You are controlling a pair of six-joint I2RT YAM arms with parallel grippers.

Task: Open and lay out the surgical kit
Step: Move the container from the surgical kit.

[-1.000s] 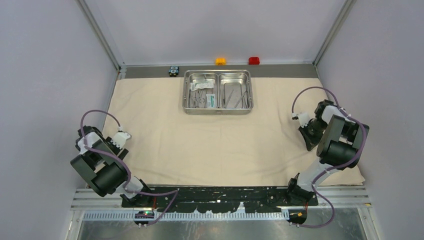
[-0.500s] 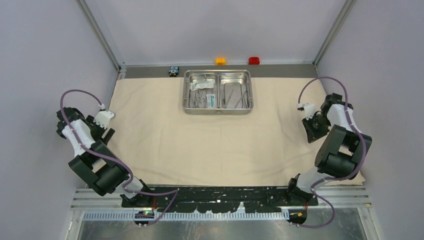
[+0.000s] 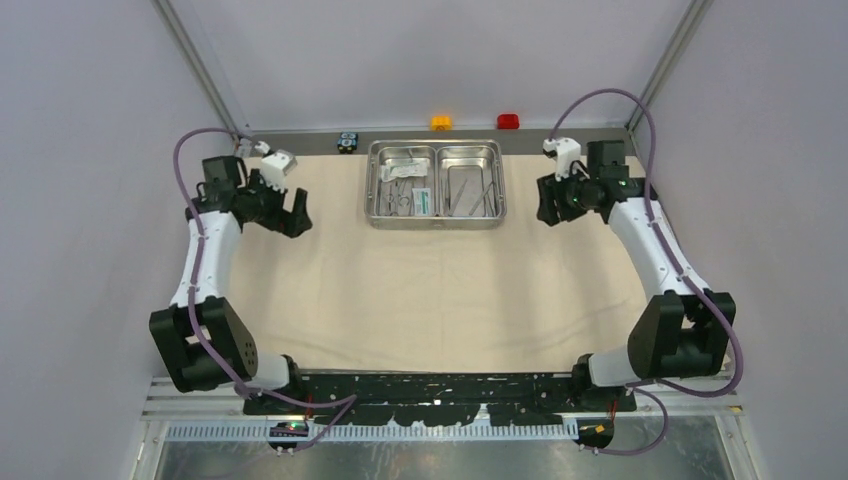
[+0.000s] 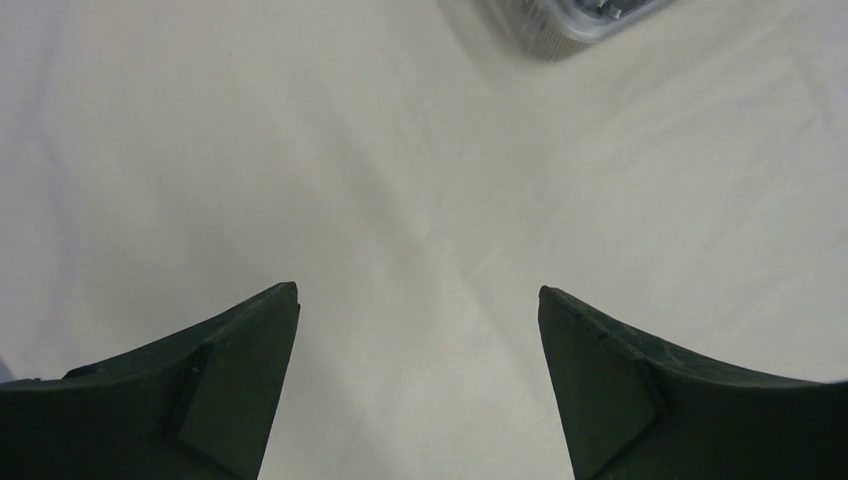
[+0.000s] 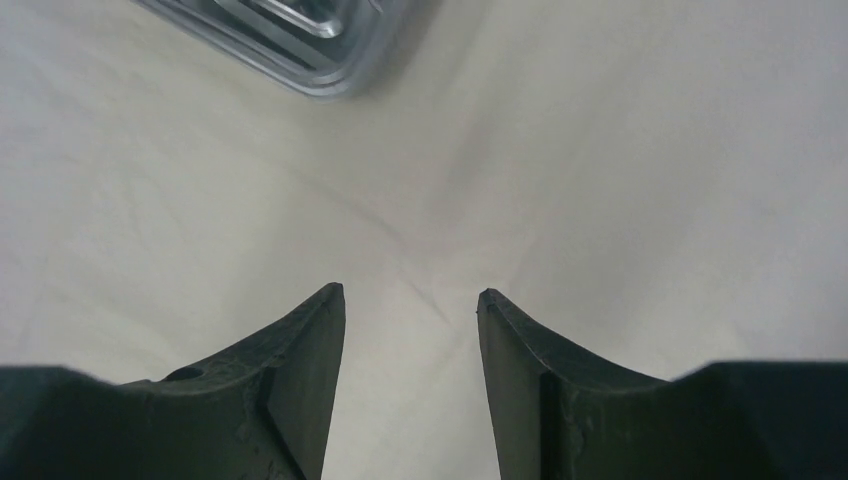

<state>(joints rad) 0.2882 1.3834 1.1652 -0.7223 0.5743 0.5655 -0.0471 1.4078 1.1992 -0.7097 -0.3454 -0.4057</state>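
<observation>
My left gripper's open fingers have only bare cloth (image 5: 410,290) between them, so it will next move outward and toward the tray (image 3: 437,223), then down to the tray's rim beside the forceps.
The beige cloth wrap (image 3: 430,290) lies spread flat over the table. At its far middle stands the steel two-compartment tray (image 3: 437,223). Its left compartment holds ring-handled forceps (image 3: 400,195) and a white-and-green packet (image 3: 422,200). Thin straight tools (image 3: 470,195) lie in the right compartment. My left gripper (image 3: 297,215) hovers over the cloth left of the tray, open and empty (image 4: 417,290), with a tray corner (image 4: 560,30) at the top of its view. Right of the tray, my right gripper (image 3: 545,205) is open over bare cloth (image 5: 410,290), the tray corner (image 5: 290,45) ahead of it.
Behind the cloth, along the back wall, sit a black-and-blue block (image 3: 347,141), an orange button (image 3: 441,122) and a red button (image 3: 508,121). Grey walls close in the left, right and back sides. The arm bases stand at the near edge.
Both arms have swung from the cloth's side edges up and inward to either side of the tray. Both grippers have opened wider, the right one from shut.
</observation>
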